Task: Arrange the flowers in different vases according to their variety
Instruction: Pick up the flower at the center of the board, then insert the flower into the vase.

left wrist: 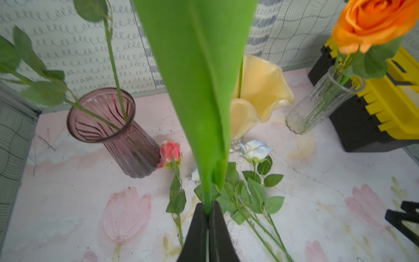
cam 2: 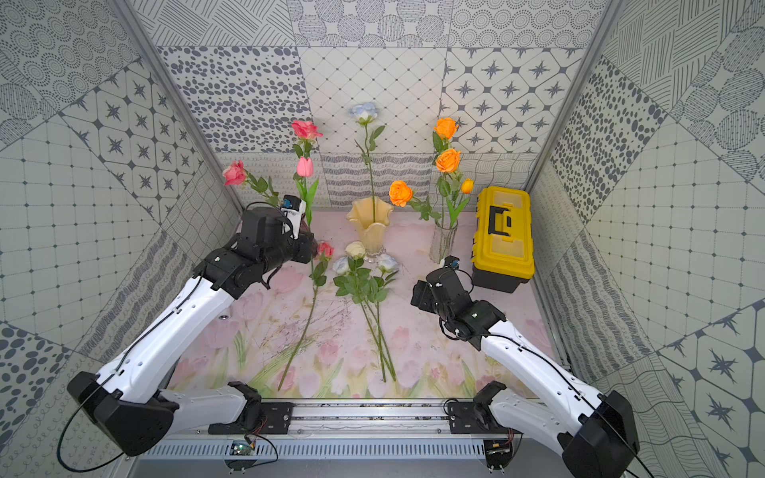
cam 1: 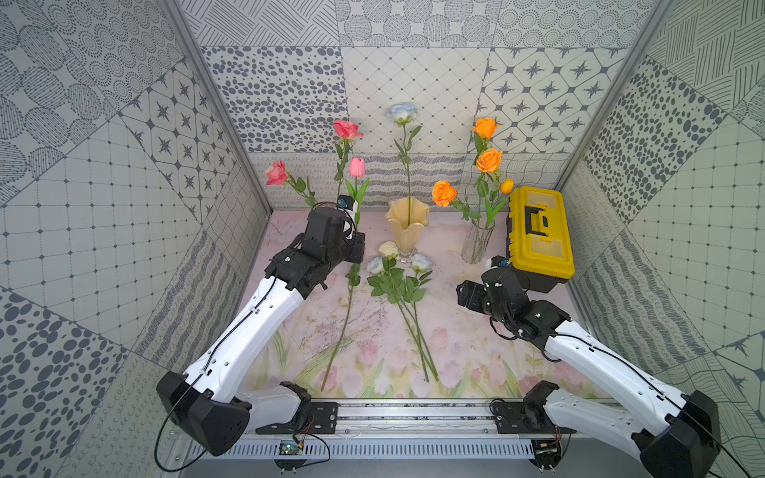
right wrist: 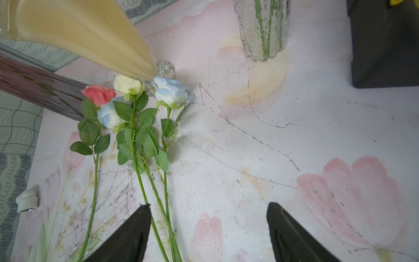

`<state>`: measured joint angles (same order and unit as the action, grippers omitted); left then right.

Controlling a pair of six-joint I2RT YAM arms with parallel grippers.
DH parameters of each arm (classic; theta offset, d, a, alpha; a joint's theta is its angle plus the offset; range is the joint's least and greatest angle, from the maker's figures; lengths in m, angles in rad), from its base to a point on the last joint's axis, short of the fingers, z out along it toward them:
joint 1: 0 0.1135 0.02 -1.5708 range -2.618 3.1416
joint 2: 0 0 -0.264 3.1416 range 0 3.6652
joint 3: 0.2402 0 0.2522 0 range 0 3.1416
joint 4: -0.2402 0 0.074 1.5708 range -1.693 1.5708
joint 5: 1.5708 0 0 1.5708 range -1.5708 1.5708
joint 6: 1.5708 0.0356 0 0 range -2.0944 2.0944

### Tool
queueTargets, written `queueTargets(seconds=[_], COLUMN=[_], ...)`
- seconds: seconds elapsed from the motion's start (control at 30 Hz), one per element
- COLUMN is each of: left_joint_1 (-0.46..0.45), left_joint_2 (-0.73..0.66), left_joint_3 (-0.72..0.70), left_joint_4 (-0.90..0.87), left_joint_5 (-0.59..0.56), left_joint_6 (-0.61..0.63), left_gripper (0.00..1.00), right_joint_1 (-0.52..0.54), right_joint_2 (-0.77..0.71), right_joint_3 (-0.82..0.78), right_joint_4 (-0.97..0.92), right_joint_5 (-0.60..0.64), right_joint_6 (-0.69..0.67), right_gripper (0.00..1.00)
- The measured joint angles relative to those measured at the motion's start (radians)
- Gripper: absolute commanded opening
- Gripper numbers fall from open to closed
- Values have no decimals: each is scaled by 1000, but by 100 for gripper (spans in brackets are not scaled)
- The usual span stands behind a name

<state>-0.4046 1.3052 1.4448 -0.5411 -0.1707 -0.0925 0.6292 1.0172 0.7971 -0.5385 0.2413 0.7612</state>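
Next I need to raise the tulip in my left gripper above the purple vase's opening, outward of the gripper, where pink roses stand, lower the tulip's stem inside and release.
My left gripper is shut on the green stem of a pink tulip, which it holds upright; the tulip's broad leaf fills the middle of the left wrist view. Beside it stands the purple vase with two pink roses. The cream vase holds one pale-blue rose. The clear vase holds orange roses and a small orange tulip. Three white and pale-blue roses and one pink rose lie on the mat. My right gripper hangs open above the mat with nothing in it, their stems beside one finger.
A yellow-and-black toolbox stands at the back right, close behind my right wrist. Patterned walls close in the left, right and back sides. The purple vase is hidden behind my left arm in both top views.
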Motion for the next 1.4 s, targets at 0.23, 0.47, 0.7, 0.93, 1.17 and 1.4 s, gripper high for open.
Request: queueTargets(seconds=[0.23,0.47,0.7,0.93,1.17,1.4], left_joint_1=[82,159,240,278,285,286], left_joint_2=[98,180,249,295,307,222], left_joint_3=[127,163,120,-40,-193,-256], left_joint_4=[174,340,505,670,748,750], left_joint_5=[-8,-12,-2,10,0,-23], left_joint_6=[127,224,251,239,200,154], left_gripper=[0,0,0,0,57,75], right_joint_1=[1,6,8,11,21,42], right_joint_2=[-16,-16,-16,-16,-16,10], right_joint_3=[-27,-33,-33,-33,-34,-40], right_joint_4=[18,31,35,35,36,52], right_joint_5=[-10,-14,-16,-16,-16,-16], right_joint_6=[27,45,48,53,66,76], right_gripper=[85,86,86,85,86,86])
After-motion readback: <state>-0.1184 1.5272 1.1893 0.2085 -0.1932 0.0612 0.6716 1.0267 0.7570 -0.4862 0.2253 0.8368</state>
